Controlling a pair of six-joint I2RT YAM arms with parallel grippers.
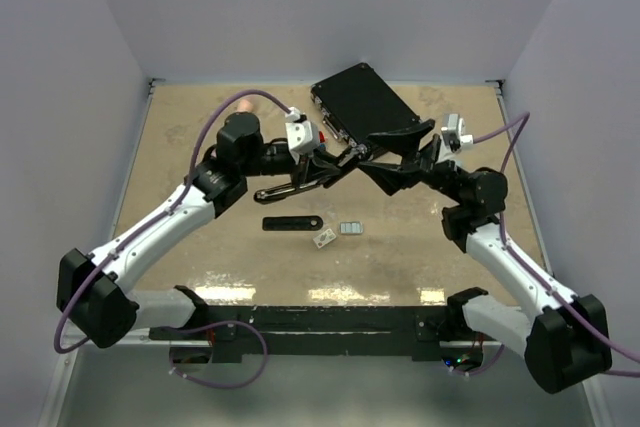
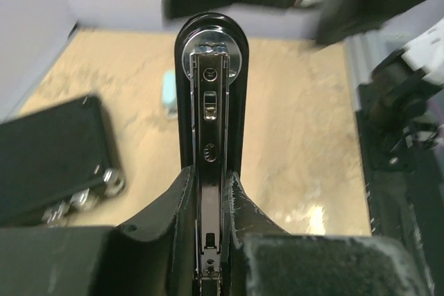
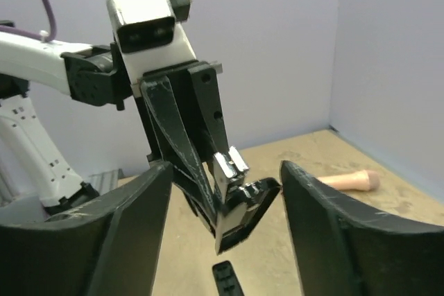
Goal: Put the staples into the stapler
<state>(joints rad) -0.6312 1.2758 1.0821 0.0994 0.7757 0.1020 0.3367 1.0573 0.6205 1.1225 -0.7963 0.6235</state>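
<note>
The tabletop by the tiny white box is bare, so my left gripper should move down and back, tip its fingers downward and release the stapler (image 1: 300,185) there.
My left gripper (image 1: 335,169) is shut on the black stapler (image 1: 300,185) and holds it above the table's middle. In the left wrist view the stapler (image 2: 210,88) runs away from the jaws with its metal channel facing the camera. My right gripper (image 1: 375,160) is open, with its fingers on either side of the stapler's end (image 3: 236,206) and not touching it. There the black cover is splayed off the metal part. The staples (image 1: 349,229) lie flat on the table next to a tiny white box (image 1: 323,239).
A loose black strip (image 1: 293,223) lies on the table below the stapler and also shows in the right wrist view (image 3: 225,279). A black case (image 1: 362,102) stands at the back. A pink object (image 1: 243,105) lies at the back left.
</note>
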